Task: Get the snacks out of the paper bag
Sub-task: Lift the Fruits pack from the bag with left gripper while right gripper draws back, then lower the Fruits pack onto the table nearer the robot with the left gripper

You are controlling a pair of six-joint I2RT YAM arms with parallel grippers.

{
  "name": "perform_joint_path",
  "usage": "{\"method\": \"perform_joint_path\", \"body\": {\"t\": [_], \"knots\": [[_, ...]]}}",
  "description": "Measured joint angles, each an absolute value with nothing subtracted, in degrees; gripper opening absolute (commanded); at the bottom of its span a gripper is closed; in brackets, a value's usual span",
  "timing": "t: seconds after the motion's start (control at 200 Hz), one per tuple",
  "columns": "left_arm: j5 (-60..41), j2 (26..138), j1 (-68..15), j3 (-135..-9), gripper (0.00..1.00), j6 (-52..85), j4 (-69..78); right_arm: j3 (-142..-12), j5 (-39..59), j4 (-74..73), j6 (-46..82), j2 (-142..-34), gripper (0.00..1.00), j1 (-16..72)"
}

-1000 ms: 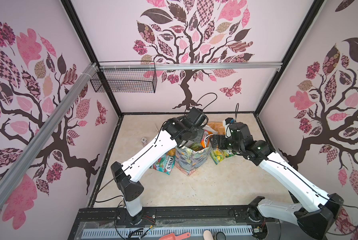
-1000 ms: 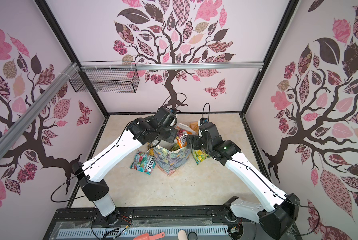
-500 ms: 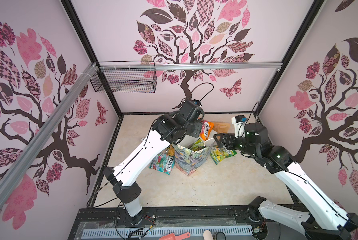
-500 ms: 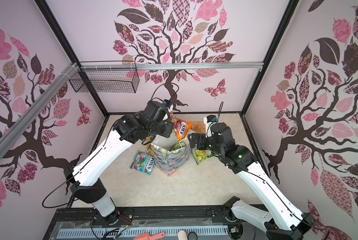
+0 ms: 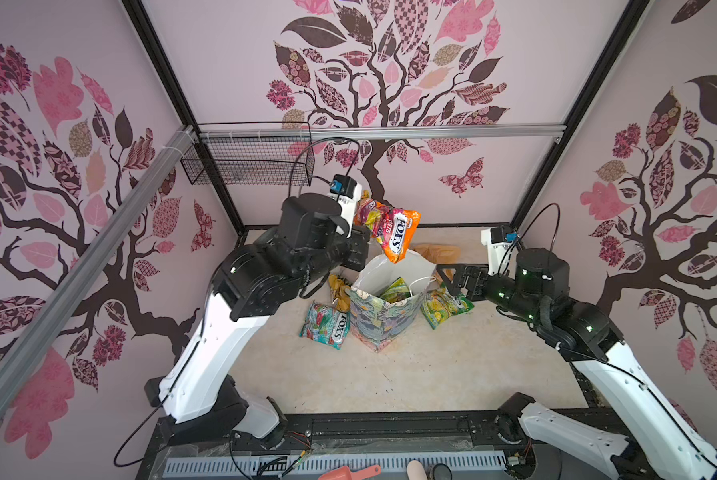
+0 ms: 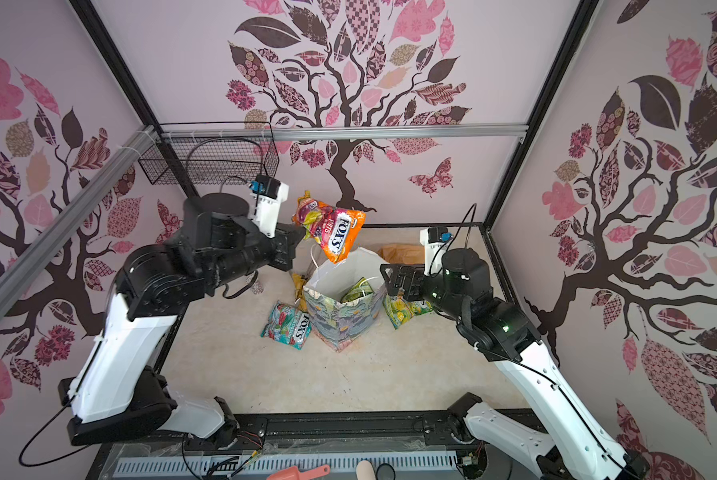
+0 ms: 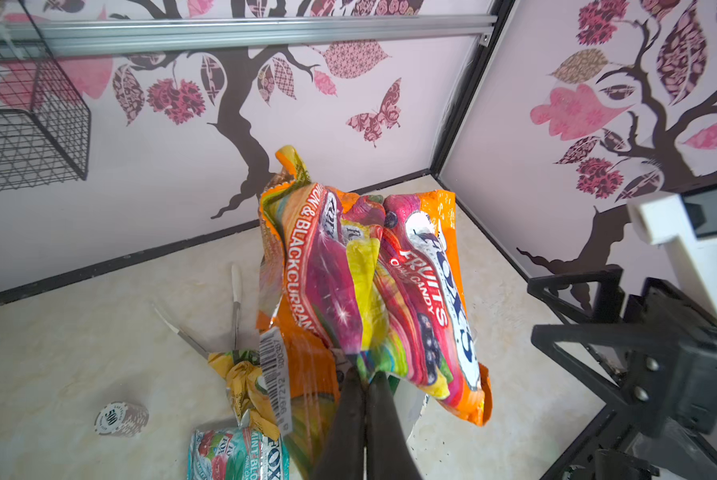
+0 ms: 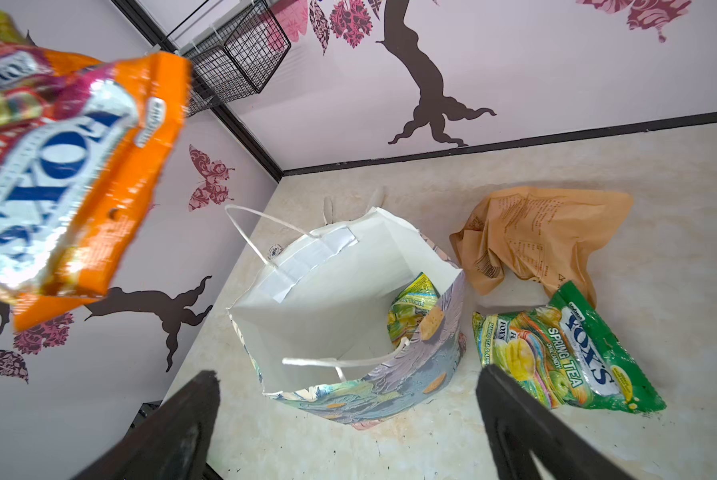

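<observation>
Next, my left gripper draws back and down and releases the orange pouch (image 5: 394,232) on the clear tabletop before the teal-red pouch (image 5: 325,324), which lies below and back of it.
My left gripper (image 7: 365,374) is shut on the lower edge of the orange FOX'S pouch (image 5: 394,232), which hangs in the air above the back rim of the paper bag (image 5: 383,322). The floral bag stands open, and one green-yellow pouch (image 8: 410,307) leans inside it. A second green-yellow pouch (image 8: 564,353) lies on the table to the bag's right. To the bag's left lie the teal-red pouch (image 5: 325,324) and the crumpled gold wrapper (image 5: 339,291). My right gripper (image 8: 348,372) is open and empty beside the bag's right rim, above that outer pouch.
A crumpled brown paper sack (image 8: 543,237) lies behind the bag on the right. A black wire basket (image 5: 248,162) hangs on the back wall at the left. A small patterned cylinder (image 7: 120,417) stands on the table near the gold wrapper.
The left gripper has lifted the orange pouch up out of the bag's mouth. The right gripper has drawn back from the bag's rim to the right, still open.
</observation>
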State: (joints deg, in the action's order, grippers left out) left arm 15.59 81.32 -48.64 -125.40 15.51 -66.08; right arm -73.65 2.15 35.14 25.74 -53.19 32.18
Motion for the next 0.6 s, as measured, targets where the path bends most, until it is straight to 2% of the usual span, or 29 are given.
{"method": "perform_joint_path", "body": {"t": [0.295, 0.47, 0.6], "knots": [[21.37, 57.67, -48.64, -102.41, 0.00, 21.45, -64.18, -71.11, 0.45, 34.33, 25.71, -49.45, 1.00, 32.18], [26.13, 42.19, -48.64, -82.28, 0.00, 28.53, -64.49, -68.49, -0.43, 33.56, 25.71, -48.71, 1.00, 32.18], [26.76, 35.66, -48.64, -70.19, 0.00, 35.03, -65.25, -67.44, -0.40, 33.21, 25.74, -48.86, 0.99, 32.18]]}}
